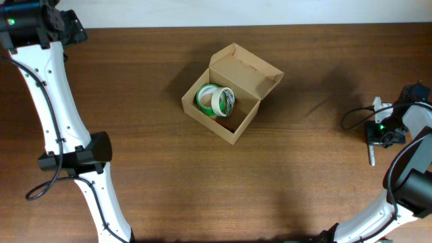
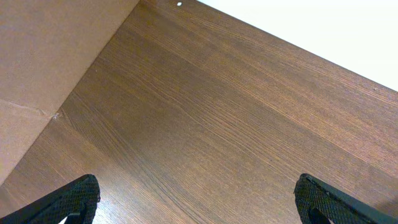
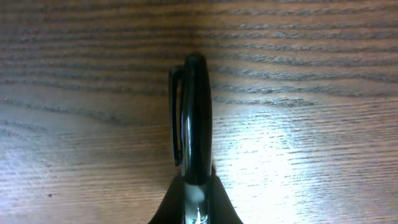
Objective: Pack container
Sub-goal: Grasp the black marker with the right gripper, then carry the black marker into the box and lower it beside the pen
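Observation:
My right gripper lifts over to the box next, lowers the pen just inside the box's near long side (image 1: 217, 121) and releases it, as the tape rolls leave room there.
The container (image 1: 239, 74) is a brown cardboard box in the middle of the table, its flap lid standing open at the back right. Inside it lie tape rolls, one green (image 1: 206, 100) and one pale (image 1: 223, 101). My right gripper (image 1: 379, 132) is at the far right edge of the table, low over the wood, and is shut on a black pen (image 3: 194, 112) with a clip; the pen's end also shows in the overhead view (image 1: 371, 155). My left gripper (image 2: 196, 194) is open and empty above bare wood at the far left back corner, far from the box.
A flat tan cardboard-like surface (image 2: 43, 68) fills the left of the left wrist view. The table's back edge (image 2: 298, 43) runs across its upper right. The left arm (image 1: 57, 115) stretches along the table's left side. A black cable (image 1: 354, 116) loops near the right gripper.

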`<state>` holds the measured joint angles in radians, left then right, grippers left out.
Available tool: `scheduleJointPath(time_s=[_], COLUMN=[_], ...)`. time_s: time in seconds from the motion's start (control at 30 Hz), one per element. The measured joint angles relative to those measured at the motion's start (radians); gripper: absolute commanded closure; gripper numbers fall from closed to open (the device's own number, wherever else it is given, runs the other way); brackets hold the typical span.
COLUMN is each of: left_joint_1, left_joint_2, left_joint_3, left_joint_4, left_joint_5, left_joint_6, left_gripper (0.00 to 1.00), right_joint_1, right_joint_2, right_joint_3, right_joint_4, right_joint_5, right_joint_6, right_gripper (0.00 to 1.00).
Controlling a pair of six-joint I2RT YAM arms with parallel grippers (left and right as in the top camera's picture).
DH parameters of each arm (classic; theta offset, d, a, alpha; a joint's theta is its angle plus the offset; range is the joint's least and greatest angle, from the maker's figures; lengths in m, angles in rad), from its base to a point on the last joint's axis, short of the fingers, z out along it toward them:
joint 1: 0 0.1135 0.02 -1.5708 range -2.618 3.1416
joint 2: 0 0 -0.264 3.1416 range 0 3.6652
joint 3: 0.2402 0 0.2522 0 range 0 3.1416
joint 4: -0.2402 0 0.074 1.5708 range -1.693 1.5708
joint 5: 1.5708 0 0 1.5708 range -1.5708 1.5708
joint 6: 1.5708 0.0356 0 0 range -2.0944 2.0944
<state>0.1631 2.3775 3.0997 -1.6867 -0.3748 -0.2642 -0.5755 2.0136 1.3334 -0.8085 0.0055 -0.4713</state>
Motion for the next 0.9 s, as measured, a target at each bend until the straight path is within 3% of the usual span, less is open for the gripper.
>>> scheduleJointPath(time_s=[0.2,0.5,0.7,0.9], left_joint_1=[0.0,0.0,0.0,0.0], left_joint_2=[0.0,0.0,0.0,0.0], left_joint_3=[0.0,0.0,0.0,0.0], left_joint_4=[0.0,0.0,0.0,0.0], left_joint_5=[0.0,0.0,0.0,0.0], left_joint_6=[0.0,0.0,0.0,0.0], left_gripper=[0.0,0.0,0.0,0.0], right_joint_1=[0.004,0.106,0.386,0.753], right_joint_2=[0.006,0.004,-0.014,-0.025], right_joint_3=[0.14,0.826,1.184,1.203], right_joint_4=[-0.114,-0.53,-0.658,-0.665], right_joint_5=[-0.124,-0.262,-0.296,-0.233], right_joint_6=[0.087,0.301,0.307,0.256], right_gripper=[0.96,0.97,0.96,0.96])
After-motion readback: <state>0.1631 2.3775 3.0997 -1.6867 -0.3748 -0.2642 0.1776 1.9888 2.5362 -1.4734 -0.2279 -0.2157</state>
